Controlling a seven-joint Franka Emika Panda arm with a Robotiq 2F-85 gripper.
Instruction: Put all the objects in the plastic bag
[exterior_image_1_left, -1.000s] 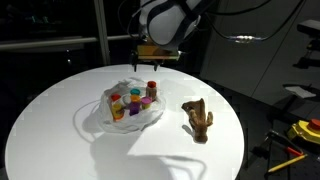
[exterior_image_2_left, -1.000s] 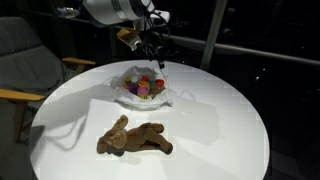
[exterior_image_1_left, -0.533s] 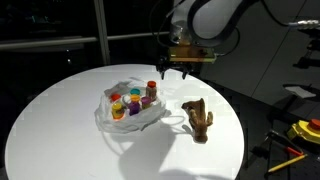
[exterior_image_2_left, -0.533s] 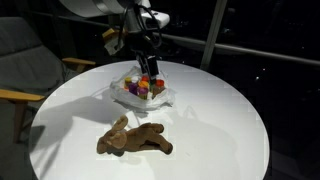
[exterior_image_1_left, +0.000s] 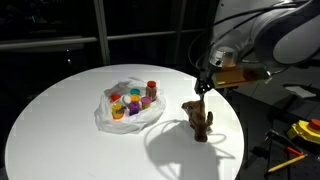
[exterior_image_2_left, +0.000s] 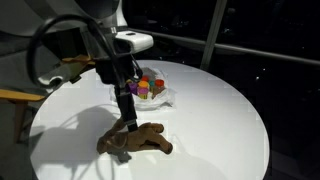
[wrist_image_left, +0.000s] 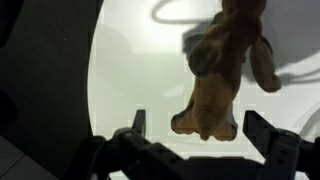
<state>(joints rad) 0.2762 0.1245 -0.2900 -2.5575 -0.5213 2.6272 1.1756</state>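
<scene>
My gripper moves down just past the forked end next, where the brown figure's body (exterior_image_2_left: 138, 138) (wrist_image_left: 214, 92) lies below and fits between the gripper's fingers.
The plastic bag (exterior_image_1_left: 125, 112) (exterior_image_2_left: 150, 98) lies open on the round white table, with several small colourful toys (exterior_image_1_left: 132, 102) (exterior_image_2_left: 143, 87) standing inside it. Apart from the bag, the brown plush figure (exterior_image_1_left: 198, 118) (exterior_image_2_left: 135, 141) (wrist_image_left: 222, 65) lies flat on the table. My gripper (exterior_image_1_left: 204, 90) (exterior_image_2_left: 128, 112) (wrist_image_left: 200, 128) hangs just above one end of the figure. It is open, its two fingers (wrist_image_left: 138, 124) on either side of that end and apart from it in the wrist view.
The table's edge (exterior_image_1_left: 236, 150) runs close to the brown figure. A chair (exterior_image_2_left: 20, 60) stands beside the table. Yellow tools (exterior_image_1_left: 303, 130) lie on a surface past the table. The surroundings are dark.
The arm has swung from above the bag over to the brown figure and come down toward it. The jaws have stayed open; the bag and figure have not moved.
</scene>
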